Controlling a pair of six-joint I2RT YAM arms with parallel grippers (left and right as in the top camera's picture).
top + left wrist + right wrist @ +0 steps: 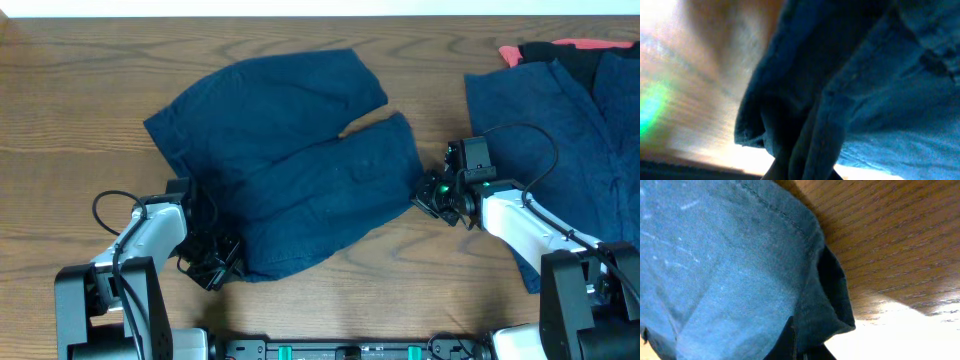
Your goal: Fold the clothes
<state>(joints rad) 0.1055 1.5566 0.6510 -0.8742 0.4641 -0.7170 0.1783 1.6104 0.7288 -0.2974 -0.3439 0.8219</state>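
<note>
The left gripper carries the fabric up and outward over the far leg's corner (168, 126) next and releases it there, since that leg still lies uncovered.
The navy shorts (290, 165) lie in the middle of the table, folded so one leg rests over the other. My left gripper (222, 262) is at their near-left corner, shut on the fabric; the left wrist view shows a bunched fold of the shorts (805, 135) running into the jaws. My right gripper (428, 193) is at their right edge, shut on a hemmed corner of the shorts (825, 305). More navy garments (560, 140) lie piled at the right, with a black one (545, 48) and a coral-red one (590, 43) at the back.
The wooden table (80, 90) shows bare wood left of the shorts and between the shorts and the right pile. A white strip runs along the table's far edge (300, 8).
</note>
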